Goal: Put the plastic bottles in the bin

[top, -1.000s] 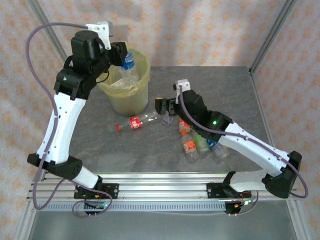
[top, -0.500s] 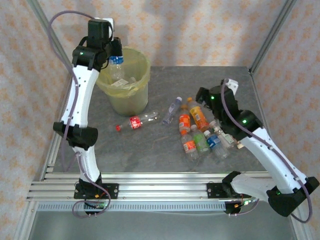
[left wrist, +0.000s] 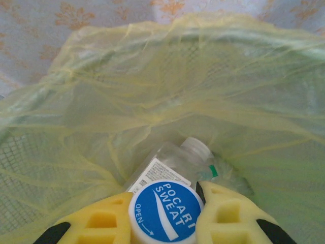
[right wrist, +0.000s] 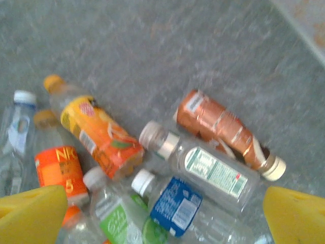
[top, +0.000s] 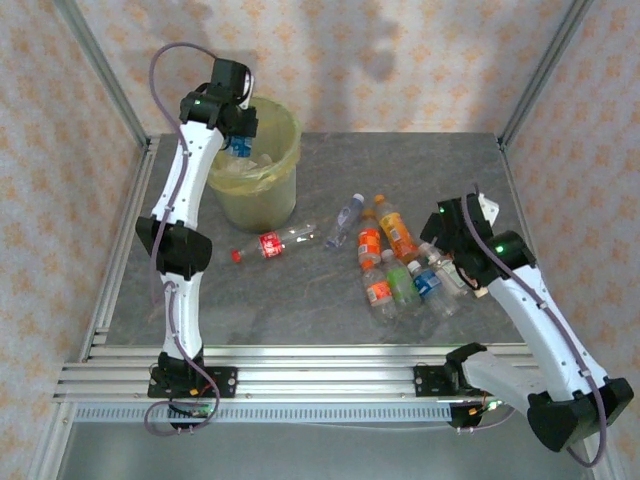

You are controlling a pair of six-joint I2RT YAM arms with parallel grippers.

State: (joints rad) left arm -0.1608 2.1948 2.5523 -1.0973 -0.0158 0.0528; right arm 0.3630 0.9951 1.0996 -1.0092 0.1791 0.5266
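The left gripper first lowers the blue-capped bottle toward the clear bottle inside the bin next, then releases it, to get it into the bin.
My left gripper [top: 238, 142] hangs over the mouth of the pale yellow-green bin [top: 266, 195], shut on a blue-capped bottle [left wrist: 165, 211]. In the left wrist view the yellow fingers [left wrist: 231, 218] clamp that cap above the bag lining [left wrist: 203, 76], and a clear bottle [left wrist: 172, 165] lies below inside. My right gripper [top: 447, 245] stands open over the right side of a pile of several bottles [top: 400, 270]. Between its spread fingertips [right wrist: 162, 218] I see a blue-labelled bottle [right wrist: 175, 203], a white-labelled clear one [right wrist: 208, 168] and a copper-coloured one [right wrist: 223, 127].
A red-labelled bottle [top: 268, 245] lies alone left of the pile, and a small clear bottle [top: 345, 218] lies beside it. Metal frame posts [top: 105, 75] stand at the table's back corners. Bare grey tabletop [top: 420, 170] stretches behind the pile.
The left arm has stretched out over the bin's left rim, carrying the blue-capped bottle down into its mouth. The right arm has swung back from mid-table to the right of the pile, still open.
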